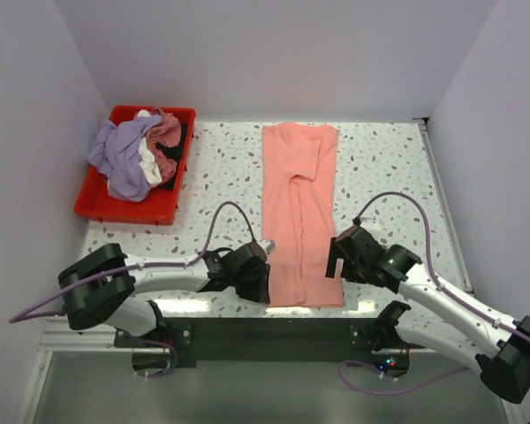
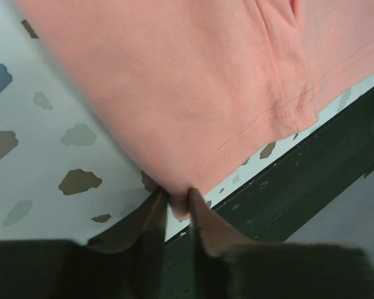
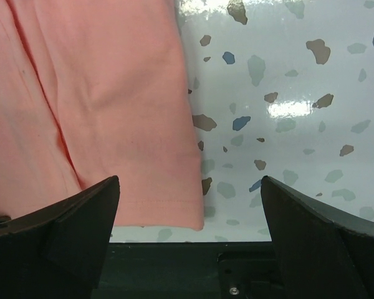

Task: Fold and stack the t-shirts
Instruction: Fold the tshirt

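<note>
My right gripper lowers its open fingers down and back around the hem's free corner (image 1: pixel 339 303) (image 3: pixel 196 222) next, since the hem's other corner is already pinched.
A salmon-pink t-shirt (image 1: pixel 299 212) lies folded into a long strip down the middle of the table, its hem at the near edge. My left gripper (image 1: pixel 263 284) is shut on the near left corner of the hem, seen pinched between the fingers in the left wrist view (image 2: pixel 177 202). My right gripper (image 1: pixel 336 256) is open and empty above the hem's near right corner (image 3: pixel 196 218). The lavender t-shirt (image 1: pixel 119 155), a white one (image 1: pixel 148 166) and a dusty rose one (image 1: pixel 166 132) lie crumpled in the red bin (image 1: pixel 97 208).
The red bin stands at the far left of the speckled table (image 1: pixel 221 168). The table's dark front edge (image 3: pixel 174 261) runs right below the hem. Walls close in the left, right and back.
</note>
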Available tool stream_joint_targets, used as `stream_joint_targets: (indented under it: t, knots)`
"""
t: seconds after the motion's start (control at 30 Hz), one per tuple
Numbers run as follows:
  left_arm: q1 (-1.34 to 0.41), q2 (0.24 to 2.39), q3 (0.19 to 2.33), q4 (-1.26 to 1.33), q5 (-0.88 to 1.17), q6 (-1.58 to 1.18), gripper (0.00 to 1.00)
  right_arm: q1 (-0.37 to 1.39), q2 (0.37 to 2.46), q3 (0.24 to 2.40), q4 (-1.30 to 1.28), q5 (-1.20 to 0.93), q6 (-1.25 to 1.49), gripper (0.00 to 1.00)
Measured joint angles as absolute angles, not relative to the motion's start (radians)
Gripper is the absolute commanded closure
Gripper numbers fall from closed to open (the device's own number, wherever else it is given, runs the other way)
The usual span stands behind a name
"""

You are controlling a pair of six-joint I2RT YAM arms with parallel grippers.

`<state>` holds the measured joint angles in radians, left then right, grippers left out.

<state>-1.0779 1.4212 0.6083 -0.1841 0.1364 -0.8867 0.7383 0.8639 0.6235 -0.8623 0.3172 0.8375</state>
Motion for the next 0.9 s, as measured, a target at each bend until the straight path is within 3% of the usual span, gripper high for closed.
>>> stream_joint_targets:
  t: [0.03,0.07,0.27,0.47,0.73,0.77,0.8,0.87,0.9]
  knots:
    - [-1.079,1.433,0.611,-0.177,0.137,-0.884,0.95,0.738,0.867,0.617,-0.857,0.312,0.838,0.01]
    - [-1.080,1.442,0.612,-0.173,0.139,-0.883,1.00,0.738,0.872,0.614,-0.856,0.307,0.837,0.01]
    - [-1.081,1.459,0.625,-0.174,0.144,-0.879,1.00,0.738,0.876,0.587,-0.852,0.242,0.837,0.03]
    - [-1.081,1.435,0.624,-0.211,0.125,-0.879,1.00,0.738,0.876,0.533,-0.854,0.129,0.842,0.16]
    - [-1.081,1.412,0.612,-0.220,0.119,-0.880,1.00,0.738,0.889,0.452,-0.812,0.010,0.862,0.51]
    - [-1.081,1.411,0.608,-0.220,0.118,-0.881,1.00,0.738,0.899,0.446,-0.797,-0.004,0.864,0.58]
    - [-1.081,1.411,0.605,-0.222,0.118,-0.881,1.00,0.738,0.912,0.442,-0.784,-0.017,0.864,0.81]
    - [-1.081,1.409,0.600,-0.223,0.118,-0.882,1.00,0.738,0.941,0.437,-0.768,-0.036,0.860,0.97]
    - [-1.081,1.406,0.598,-0.225,0.118,-0.883,1.00,0.738,0.949,0.437,-0.766,-0.044,0.861,1.00]
